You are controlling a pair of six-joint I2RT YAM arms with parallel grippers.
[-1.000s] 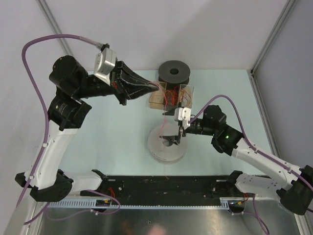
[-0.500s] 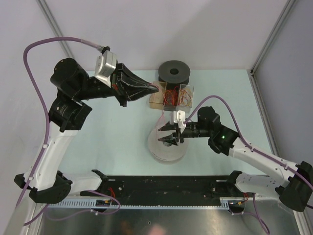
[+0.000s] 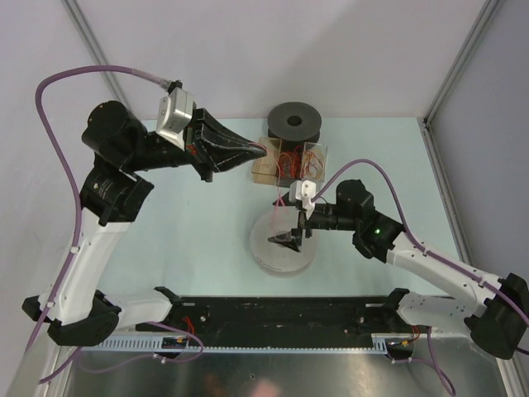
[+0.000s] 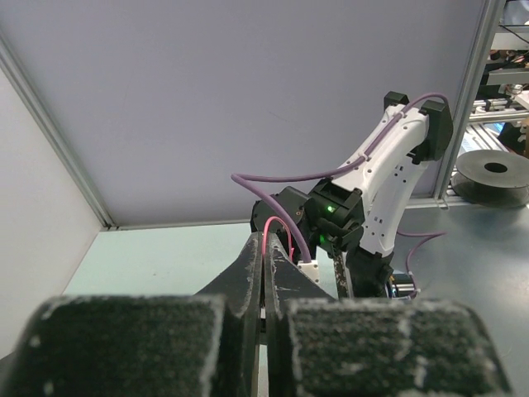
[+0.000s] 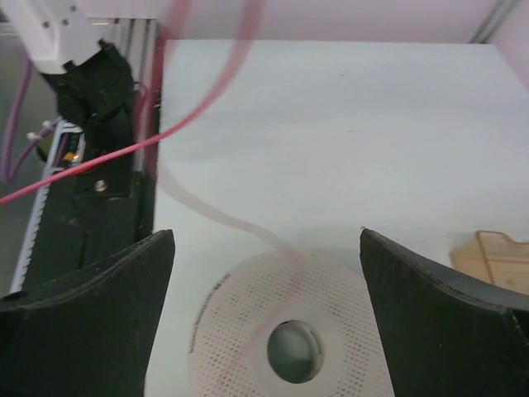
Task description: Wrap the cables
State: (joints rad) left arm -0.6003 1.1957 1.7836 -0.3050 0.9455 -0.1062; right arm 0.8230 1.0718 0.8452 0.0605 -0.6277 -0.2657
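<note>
My right gripper stays over the spool [image 3: 269,252] next and closes its open fingers on the pale piece of the pink cable, since it hangs between them.
A thin pink cable [image 4: 278,225] loops out of the tip of my left gripper [image 4: 266,241], whose jaws are pressed shut on it. In the top view the left gripper [image 3: 263,150] is raised beside the clear box. The cable [image 5: 211,101] runs blurred across the right wrist view, and a pale strand drops onto a clear perforated spool [image 5: 240,306]. My right gripper [image 5: 264,331] is open and empty, with a finger on each side above the spool. From above, the right gripper [image 3: 291,236] hovers over the spool [image 3: 269,252].
A clear box of red wire coils [image 3: 291,162] stands behind the spool, with a black reel [image 3: 293,122] behind it. A black rail [image 3: 281,314] runs along the near edge, also seen in the right wrist view [image 5: 91,99]. Frame posts stand at the back corners.
My right gripper has turned at the wrist and shifted slightly left over the clear spool, staying open. My left gripper has stayed almost in place, shut on the cable.
</note>
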